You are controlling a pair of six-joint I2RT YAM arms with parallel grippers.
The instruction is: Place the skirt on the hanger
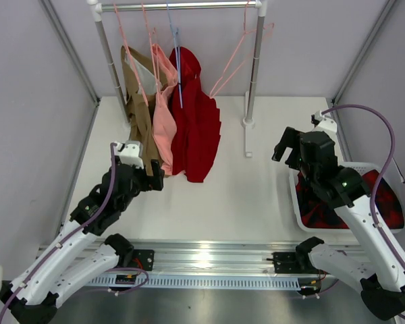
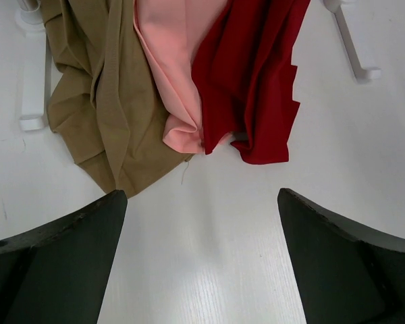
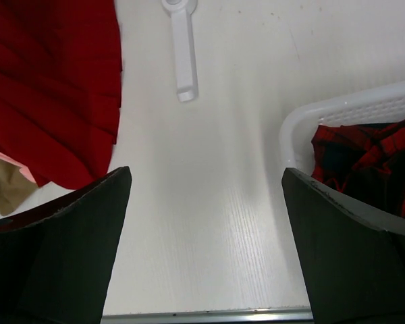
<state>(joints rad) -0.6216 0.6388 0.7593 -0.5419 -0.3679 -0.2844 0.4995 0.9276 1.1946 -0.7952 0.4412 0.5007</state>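
My right gripper moves back over the basket's rim next, turns, and comes down onto the nearest fold (image 1: 314, 204) (image 3: 372, 165) of the skirt.
The red-and-black tartan skirt (image 1: 389, 202) lies crumpled in a white basket (image 1: 295, 202) at the right edge of the table; the right wrist view shows the skirt (image 3: 372, 160) behind the basket's rim (image 3: 304, 120). An empty pale-pink hanger (image 1: 235, 59) hangs by its hook at the right end of the rack's rail. My right gripper (image 1: 287, 150) (image 3: 206, 179) hovers open over bare table just left of the basket. Near the hems of the hanging clothes, my left gripper (image 1: 152, 177) (image 2: 202, 202) is open with nothing between its fingers.
A white clothes rack (image 1: 253, 74) stands at the back with a tan garment (image 1: 138, 101), a pink one (image 1: 163, 115) and a plain red pleated one (image 1: 197, 128), plus a thin blue hanger (image 1: 178, 67). Its white feet (image 3: 182, 47) (image 2: 32, 81) rest on the table.
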